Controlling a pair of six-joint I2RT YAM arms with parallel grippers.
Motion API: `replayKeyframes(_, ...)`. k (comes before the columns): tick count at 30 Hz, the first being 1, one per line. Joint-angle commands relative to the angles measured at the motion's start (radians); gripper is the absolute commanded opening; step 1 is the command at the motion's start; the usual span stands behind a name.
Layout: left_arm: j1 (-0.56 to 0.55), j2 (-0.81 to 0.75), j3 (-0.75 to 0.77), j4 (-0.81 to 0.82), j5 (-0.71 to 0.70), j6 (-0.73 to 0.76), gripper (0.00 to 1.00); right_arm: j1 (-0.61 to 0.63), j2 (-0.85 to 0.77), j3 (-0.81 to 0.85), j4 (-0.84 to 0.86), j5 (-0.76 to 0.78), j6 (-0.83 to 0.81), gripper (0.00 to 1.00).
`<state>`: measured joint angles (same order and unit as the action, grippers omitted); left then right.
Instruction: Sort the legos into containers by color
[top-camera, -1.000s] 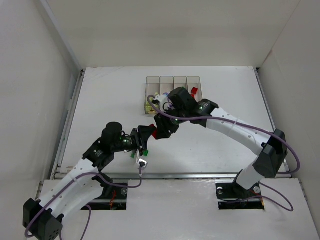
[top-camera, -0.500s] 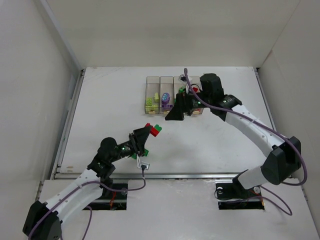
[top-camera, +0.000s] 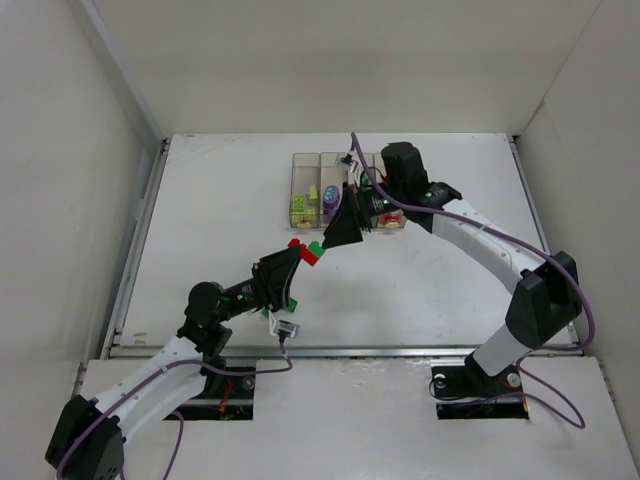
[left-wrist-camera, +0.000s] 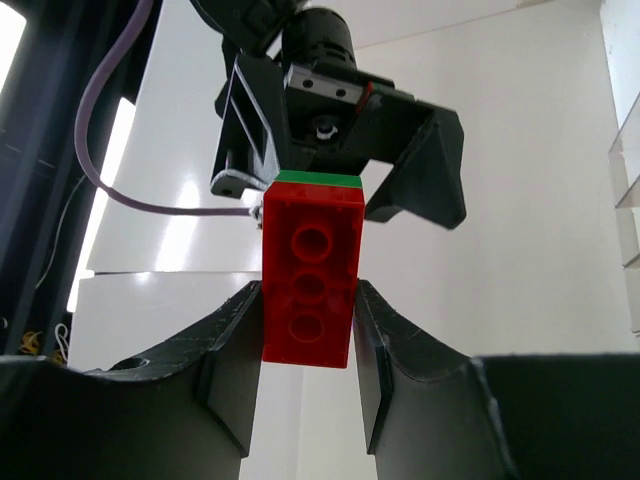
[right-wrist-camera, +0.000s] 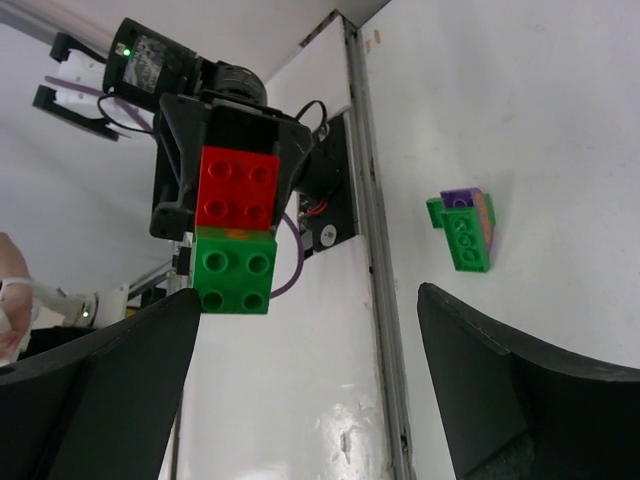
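Next, my left gripper moves outward over the red legos' container (top-camera: 394, 218) and releases, since the container lies outward and to the gripper's right in the top view.
My left gripper (top-camera: 296, 256) is shut on a red lego (left-wrist-camera: 312, 275) with a green lego (left-wrist-camera: 320, 178) stuck on its far end, and holds the pair above the table (top-camera: 200, 220). The pair shows in the top view (top-camera: 306, 250) and in the right wrist view as red (right-wrist-camera: 238, 186) over green (right-wrist-camera: 236, 272). My right gripper (top-camera: 336, 234) is open and empty, its mouth (right-wrist-camera: 310, 400) facing the pair a short way off. The row of clear containers (top-camera: 305, 170) stands behind it, with yellow-green, purple and red legos inside.
A green and purple lego stack (right-wrist-camera: 465, 228) lies on the table near the front edge, by my left wrist (top-camera: 268, 310). My left wrist camera, with its cable (top-camera: 285, 328), is there too. My right arm (top-camera: 470, 235) covers part of the containers.
My right gripper drew back from the lego pair toward the containers, then came a little way left again. My left gripper lifted the red and green pair up and away from me.
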<state>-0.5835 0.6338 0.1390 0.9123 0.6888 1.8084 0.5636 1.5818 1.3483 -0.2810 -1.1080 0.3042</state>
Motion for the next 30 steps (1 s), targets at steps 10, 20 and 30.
replayKeyframes(10, -0.007, 0.014, 0.011, 0.053, 0.049, 0.023, 0.00, 0.053, 0.038, 0.068, 0.065, -0.121, -0.008, 0.89)
replayKeyframes(20, -0.007, 0.035, 0.030, 0.042, 0.038, 0.032, 0.00, 0.081, 0.047, 0.058, 0.065, -0.130, -0.008, 0.28)
replayKeyframes(30, -0.007, -0.042, 0.030, -0.084, -0.008, -0.006, 0.00, -0.022, 0.011, 0.014, 0.013, 0.103, 0.030, 0.00)
